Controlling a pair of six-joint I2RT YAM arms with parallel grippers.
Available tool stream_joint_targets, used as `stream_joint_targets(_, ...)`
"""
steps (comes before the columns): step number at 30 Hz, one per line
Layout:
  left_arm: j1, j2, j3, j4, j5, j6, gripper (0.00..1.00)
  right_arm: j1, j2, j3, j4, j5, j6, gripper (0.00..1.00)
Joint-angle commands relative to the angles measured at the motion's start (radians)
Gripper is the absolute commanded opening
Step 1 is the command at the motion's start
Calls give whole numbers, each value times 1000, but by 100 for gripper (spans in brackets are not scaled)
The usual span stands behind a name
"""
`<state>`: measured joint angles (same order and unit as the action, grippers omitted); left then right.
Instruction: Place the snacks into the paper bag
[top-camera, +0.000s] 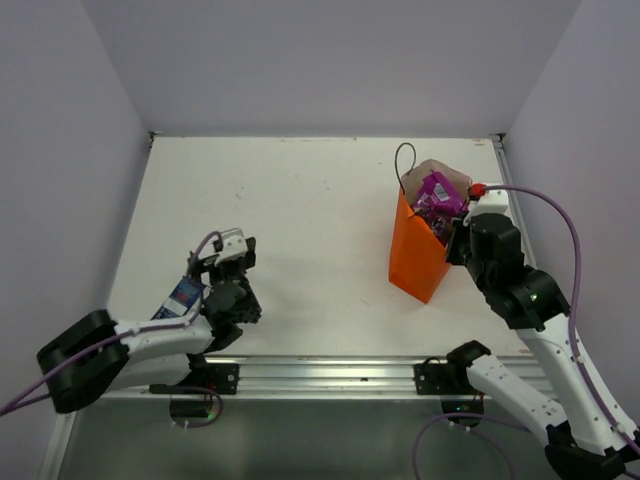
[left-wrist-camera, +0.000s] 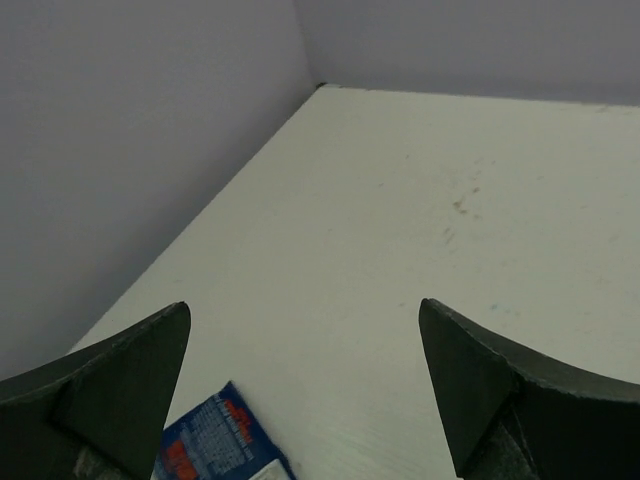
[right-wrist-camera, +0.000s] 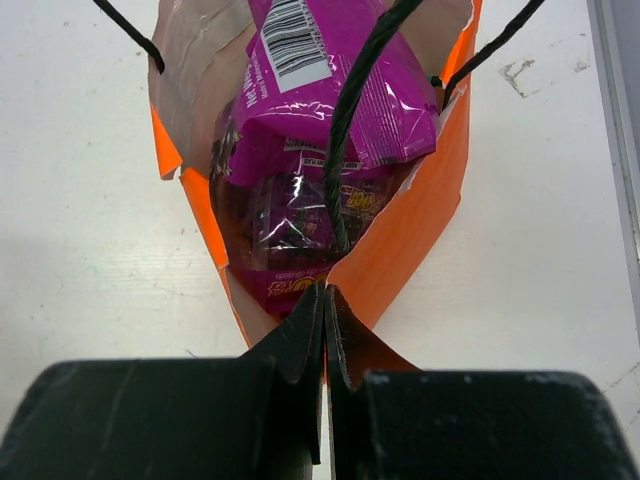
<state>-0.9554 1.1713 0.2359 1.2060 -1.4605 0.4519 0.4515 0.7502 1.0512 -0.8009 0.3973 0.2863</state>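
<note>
My left gripper should move down and to the left in the top view to the blue-and-white packet, tipping and lowering onto its far end (top-camera: 188, 288) (left-wrist-camera: 224, 422).
The orange paper bag (top-camera: 418, 255) stands upright at the right of the table. Magenta and purple packets (top-camera: 437, 200) fill its mouth. In the right wrist view a magenta packet with a barcode (right-wrist-camera: 330, 110) lies over a purple one (right-wrist-camera: 290, 215) inside the bag (right-wrist-camera: 415, 240). My right gripper (right-wrist-camera: 326, 295) is shut on the bag's near rim, and also shows in the top view (top-camera: 458, 240). The blue-and-white packet (top-camera: 185, 297) lies flat at the near left. My left gripper (left-wrist-camera: 304, 305) is open and empty just past that packet (left-wrist-camera: 215, 440). The teal-pink and red-and-silver packets are hidden.
A dark cord handle (right-wrist-camera: 350, 120) hangs across the bag's mouth and another loops up at its far side (top-camera: 403, 160). Grey walls close the table on the left (left-wrist-camera: 120, 180), back and right. A metal rail (top-camera: 330, 370) runs along the near edge.
</note>
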Motion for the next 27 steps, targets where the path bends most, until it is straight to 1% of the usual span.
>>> stream_joint_targets(1,52,-263,64,-450,358,-410,100,18,-15,4,25,-18,-15,0)
stream_joint_targets(2,99,-304,148,-574,537,-442,100,21,-14,4,23,-18,-15,0)
stream_joint_targets(3,279,-341,166,-594,655,-485,100,21,-12,4,25,-14,-13,0)
stream_joint_targets(4,343,-344,184,-618,722,-484,100,23,-9,4,23,-14,-13,0)
stream_joint_targets(5,400,-338,244,-634,750,-466,100,23,-9,4,22,-14,-13,0)
stream_joint_targets(6,481,-310,285,-672,770,-457,100,21,-9,4,19,-9,-12,0)
stream_joint_targets(7,515,-283,331,-769,788,-487,100,23,-8,4,20,-5,-13,0)
stream_joint_targets(8,549,-248,436,-848,790,-530,100,23,-8,4,19,0,-13,0)
stream_joint_targets(9,623,-154,491,-934,789,-589,100,24,-6,3,20,0,-13,0)
stream_joint_targets(10,667,-98,544,-1153,824,-714,100,23,0,6,17,6,-13,0)
stream_joint_targets(11,775,15,621,-1271,845,-775,100,23,3,7,17,9,-13,0)
stream_joint_targets(12,831,58,641,-1431,886,-826,100,23,6,7,17,12,-12,0)
stream_joint_targets(13,874,89,641,-1474,872,-922,100,23,5,7,17,11,-12,0)
stream_joint_targets(14,904,96,587,-1490,858,-958,100,23,6,7,17,12,-10,0)
stream_joint_targets(15,905,67,544,-1475,849,-982,100,23,6,7,20,9,-12,0)
stream_joint_targets(16,903,35,499,-1471,836,-1057,100,23,8,9,20,9,-12,0)
stream_joint_targets(17,905,-43,420,-1473,815,-1103,100,23,9,9,20,8,-12,0)
stream_joint_targets(20,903,-168,314,-1523,770,-1255,100,23,6,9,22,5,-12,0)
stream_joint_targets(21,903,-238,295,-1549,770,-1281,100,23,3,9,22,5,-13,0)
stream_joint_targets(23,903,-289,276,-1600,778,-1347,100,23,-3,7,23,3,-12,0)
stream_joint_targets(24,903,-292,275,-1652,778,-1363,100,23,-6,7,23,5,-13,0)
stream_joint_targets(27,899,-288,273,-1704,778,-1385,100,24,-8,6,23,0,-10,0)
